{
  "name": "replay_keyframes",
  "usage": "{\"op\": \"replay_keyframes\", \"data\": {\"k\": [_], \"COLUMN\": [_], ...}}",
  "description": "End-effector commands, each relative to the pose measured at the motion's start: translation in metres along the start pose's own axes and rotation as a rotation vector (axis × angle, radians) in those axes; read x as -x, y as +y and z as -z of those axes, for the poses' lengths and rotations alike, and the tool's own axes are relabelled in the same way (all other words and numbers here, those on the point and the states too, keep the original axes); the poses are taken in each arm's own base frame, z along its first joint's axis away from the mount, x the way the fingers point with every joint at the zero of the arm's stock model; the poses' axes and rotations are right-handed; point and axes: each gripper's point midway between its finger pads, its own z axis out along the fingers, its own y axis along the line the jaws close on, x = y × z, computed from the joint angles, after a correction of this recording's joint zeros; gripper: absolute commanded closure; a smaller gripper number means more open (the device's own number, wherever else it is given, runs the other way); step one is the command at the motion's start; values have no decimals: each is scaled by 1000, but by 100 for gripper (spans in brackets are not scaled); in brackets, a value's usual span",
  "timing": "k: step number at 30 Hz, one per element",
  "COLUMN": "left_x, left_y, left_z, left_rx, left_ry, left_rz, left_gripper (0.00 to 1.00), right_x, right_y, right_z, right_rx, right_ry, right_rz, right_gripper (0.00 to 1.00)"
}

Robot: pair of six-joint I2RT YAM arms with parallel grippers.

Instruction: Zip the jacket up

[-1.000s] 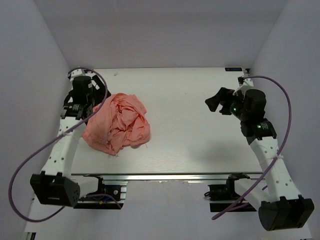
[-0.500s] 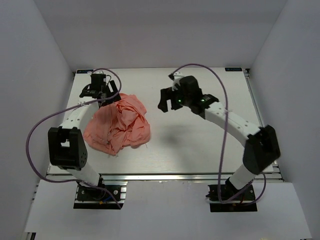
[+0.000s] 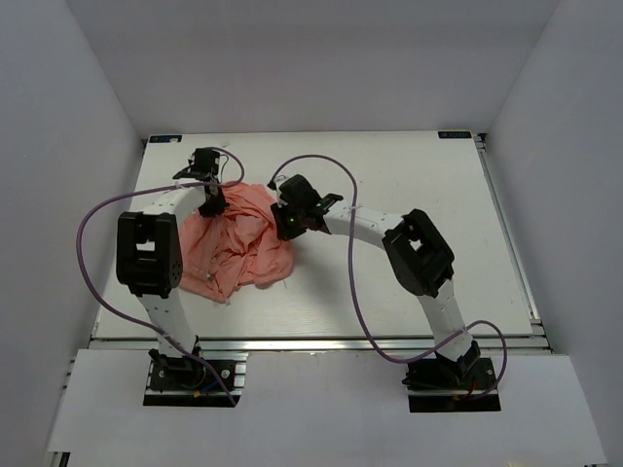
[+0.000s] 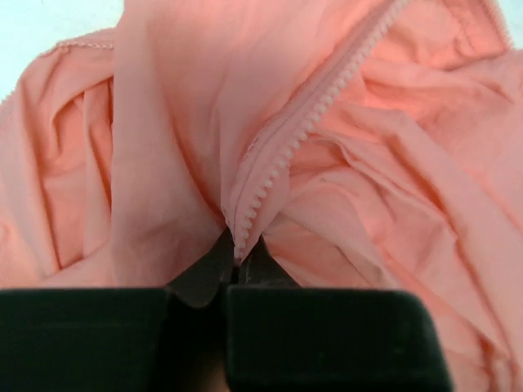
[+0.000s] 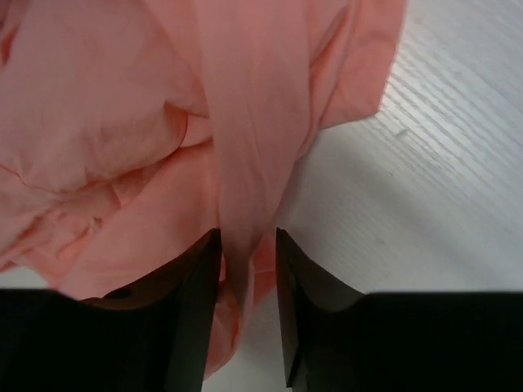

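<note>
The robot's left gripper will rise and carry the fold of the jacket toward the right in the top view to release it, because bare tabletop lies that way beyond the jacket.
The salmon-pink jacket [image 3: 238, 248] lies crumpled on the left half of the white table [image 3: 419, 263]. My left gripper [image 3: 210, 202] sits at the heap's top left edge. In the left wrist view it [image 4: 237, 260] is shut on the jacket's [image 4: 147, 147] zipper edge, and the line of zipper teeth [image 4: 319, 106] runs up and to the right from the jaws. My right gripper [image 3: 285, 222] is at the heap's upper right edge. In the right wrist view it [image 5: 248, 261] is shut on a taut fold of the jacket [image 5: 106, 106], with the fingers [image 5: 196, 286] close on either side.
Bare white tabletop [image 5: 425, 163] stretches right of the jacket. White walls enclose the table on three sides. The right arm's purple cable [image 3: 321, 161] arcs over the table's middle. A metal rail [image 3: 311, 342] runs along the near edge.
Both arms have swung in from the table's sides to the jacket. Both grippers were open and have closed on its fabric, the left on the zipper edge.
</note>
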Motion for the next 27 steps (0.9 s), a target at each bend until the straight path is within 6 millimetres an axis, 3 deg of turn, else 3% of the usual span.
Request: {"op": "replay_keyframes", "data": {"k": [1,2,3,4,5,6,7,8,9,10,11,13,14,15,16,17,19,20,21,22,23,24,25,26,27], "left_x": [29,34,41,45,51,60,64,71,75,79,84,86,88,89,89,92,95,97,97,99,95,93,93,84,79], "left_y": [-7,-9,-13,-17,-21,-27,-29,-31,-30,-27,-27,-23,-24,-24,-26,-26,-22,-20,-19,-19,-19,-21,-23,-28,-31], "left_z": [23,28,40,48,57,81,93,108,133,146,160,196,210,224,252,269,299,332,347,366,397,414,435,465,481], "left_rx": [-50,-65,-97,-129,-162,-224,-253,-279,-316,-328,-348,-400,-429,-456,-522,-552,-591,-643,-669,-705,-772,-816,-872,-965,-1024], "left_ry": [-77,-96,-127,-146,-174,-218,-240,-277,-328,-365,-405,-480,-511,-536,-582,-621,-684,-752,-785,-828,-878,-903,-946,-981,-998], "left_rz": [20,17,18,10,-5,-6,-6,3,15,32,64,88,97,99,91,94,101,98,97,98,74,57,38,-10,-39], "left_gripper": [96,100,100,100,100,100,100,100,100,100,100,100,100,100,100,100,100,100,100,100,100,100,100,100,100], "right_x": [40,44,45,52,67,73,86,92,99,108,120,115,123,118,120,127,131,137,141,145,149,152,153,155,154], "right_y": [10,7,1,-11,-13,-18,-31,-36,-50,-54,-56,-69,-70,-77,-78,-76,-81,-76,-75,-69,-64,-58,-51,-43,-39], "right_z": [10,13,18,25,46,58,76,106,126,145,182,209,241,252,268,297,331,363,381,415,434,450,481,497,510], "right_rx": [-1,-20,-60,-137,-167,-204,-289,-329,-416,-445,-465,-529,-540,-582,-604,-619,-674,-674,-686,-677,-663,-636,-612,-577,-563], "right_ry": [-98,-107,-103,-129,-177,-206,-272,-326,-376,-434,-504,-528,-583,-583,-608,-668,-720,-791,-825,-896,-956,-997,-1068,-1112,-1139], "right_rz": [-26,-33,-39,-43,-38,-35,-37,-38,-32,-32,-39,-17,-18,14,21,19,13,-2,8,9,5,15,17,30,33], "right_gripper": [79,94,100,100,100,100,100,100,100,100,100,100,100,100,100,100,100,100,100,100,100,100,100,100,100]}}
